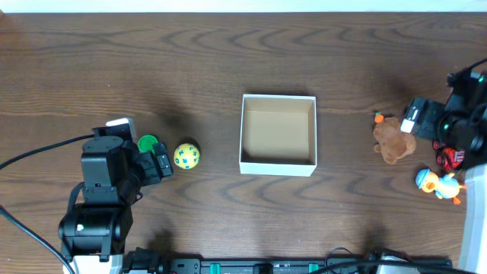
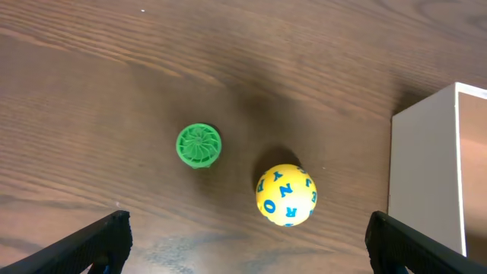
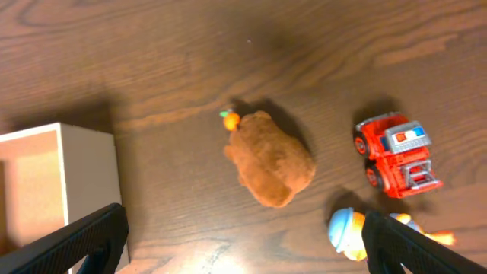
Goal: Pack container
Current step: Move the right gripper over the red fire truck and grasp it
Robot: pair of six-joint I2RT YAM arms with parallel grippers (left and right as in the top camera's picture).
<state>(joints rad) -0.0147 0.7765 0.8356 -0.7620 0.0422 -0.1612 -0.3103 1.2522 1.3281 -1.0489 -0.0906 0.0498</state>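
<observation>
The right gripper moves past the plush toward the red fire truck (image 1: 450,157) next, then turns slightly and lowers to the truck's cab.
The container (image 1: 278,164) is a square white-walled cardboard box with a brown inside, empty, at the table's middle; its wall shows in the left wrist view (image 2: 422,167) and the right wrist view (image 3: 87,179). Left of it lie a yellow ball with blue letters (image 1: 186,156) (image 2: 286,195) and a green ribbed disc (image 1: 148,143) (image 2: 198,145). Right of it lie a brown plush toy (image 1: 393,140) (image 3: 270,158), a red fire truck (image 1: 450,157) (image 3: 396,154) and a blue-and-orange duck toy (image 1: 436,183) (image 3: 351,233). My left gripper (image 2: 247,251) is open above the ball. My right gripper (image 3: 243,243) is open above the plush.
The dark wooden table (image 1: 228,68) carries everything. The left arm's body (image 1: 103,190) stands at the front left and the right arm's (image 1: 456,114) at the far right edge. A black rail (image 1: 304,266) runs along the front edge.
</observation>
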